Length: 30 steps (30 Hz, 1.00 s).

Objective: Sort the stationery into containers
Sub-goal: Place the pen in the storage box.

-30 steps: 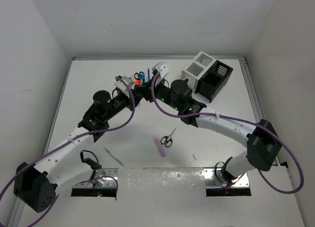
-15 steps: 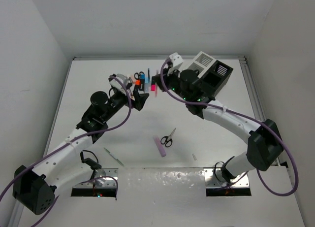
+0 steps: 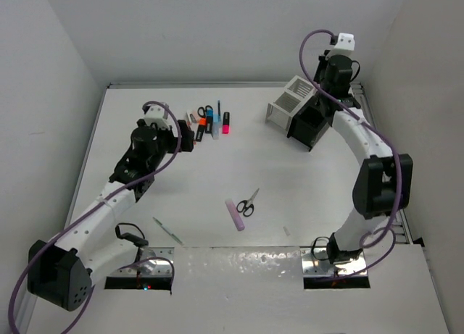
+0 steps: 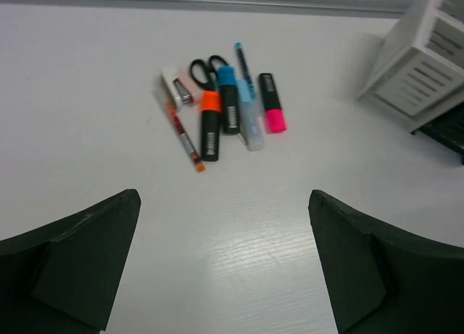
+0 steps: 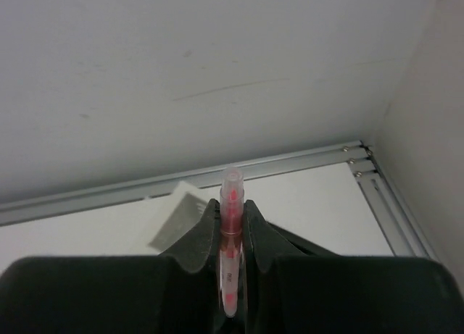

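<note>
My right gripper should next go down toward the black box (image 3: 315, 122) and let go of the red pen over the box's opening. The pen is still high above the containers.
A red-and-clear pen (image 5: 230, 203) stands upright between the fingers of my right gripper (image 5: 230, 207), which is shut on it. That gripper (image 3: 330, 91) hangs high over the containers, a white box (image 3: 290, 102) and a black box (image 3: 315, 122) side by side. My left gripper (image 4: 223, 203) is open and holds nothing, a short way before a cluster of stationery (image 3: 210, 120): an orange marker (image 4: 210, 130), a blue marker (image 4: 229, 106), a pink marker (image 4: 272, 114), a thin red pen (image 4: 185, 138) and black-handled scissors (image 4: 206, 66).
Nearer the arm bases lie a second pair of scissors (image 3: 248, 202), a lilac bar (image 3: 235, 214), a green pen (image 3: 167, 230) and a tiny white piece (image 3: 286, 231). The white box's slatted side (image 4: 424, 69) shows at the right of the left wrist view. Walls enclose the table.
My right arm swung up and right from the stationery cluster to above the containers, carrying the red pen. My left gripper opened and drew back to the left.
</note>
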Available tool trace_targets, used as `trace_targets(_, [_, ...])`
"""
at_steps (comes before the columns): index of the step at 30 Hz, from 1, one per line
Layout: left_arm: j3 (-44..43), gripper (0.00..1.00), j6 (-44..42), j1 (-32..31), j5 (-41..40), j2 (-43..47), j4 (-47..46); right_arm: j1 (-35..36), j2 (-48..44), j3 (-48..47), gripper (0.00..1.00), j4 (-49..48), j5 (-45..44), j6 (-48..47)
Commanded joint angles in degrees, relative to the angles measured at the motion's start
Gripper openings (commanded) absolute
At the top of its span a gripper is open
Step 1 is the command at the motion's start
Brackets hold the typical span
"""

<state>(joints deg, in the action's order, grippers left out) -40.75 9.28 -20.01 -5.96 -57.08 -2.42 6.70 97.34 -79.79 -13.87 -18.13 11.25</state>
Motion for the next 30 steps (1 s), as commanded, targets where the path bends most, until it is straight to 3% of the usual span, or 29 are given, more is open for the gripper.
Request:
trace_targets(1, [-4.07, 1.00, 2.32, 2.69, -4.41, -2.50, 2.24, -2.47, 6.01, -3.70, 0.00, -3.18, -3.58, -2.10])
trace_targets(8, [-7.41, 1.00, 3.73, 6.65, -6.35, -10.68, 6.02, -6.26, 14.63, -6.78, 0.00, -8.10, -3.84, -2.11])
trace_targets(14, [-8.99, 1.00, 5.22, 8.67, -5.82, -14.99, 7.07, -6.35, 16.83, -1.08, 0.00, -10.83, -4.98, 0.26])
trace_targets(19, [-10.31, 1.00, 10.05, 10.34, -10.74, -15.96, 12.42, -6.43, 17.71, 1.21, 0.01, -11.53, -5.33, 1.32])
trace_targets(23, [-10.31, 1.00, 10.85, 10.87, -11.62, -15.78, 16.21, -6.44, 17.80, 1.13, 0.20, -11.71, -4.37, 2.02])
trace_targets(24, [-10.23, 1.00, 11.11, 10.96, -11.71, -15.26, 16.39, -6.52, 17.62, 1.04, 0.31, -11.62, -4.02, 1.94])
trace_targets(30, [-10.22, 0.99, 11.11, 10.78, -11.62, -13.06, 16.56, -6.44, 13.59, 1.04, 0.54, -9.69, -0.86, 0.36])
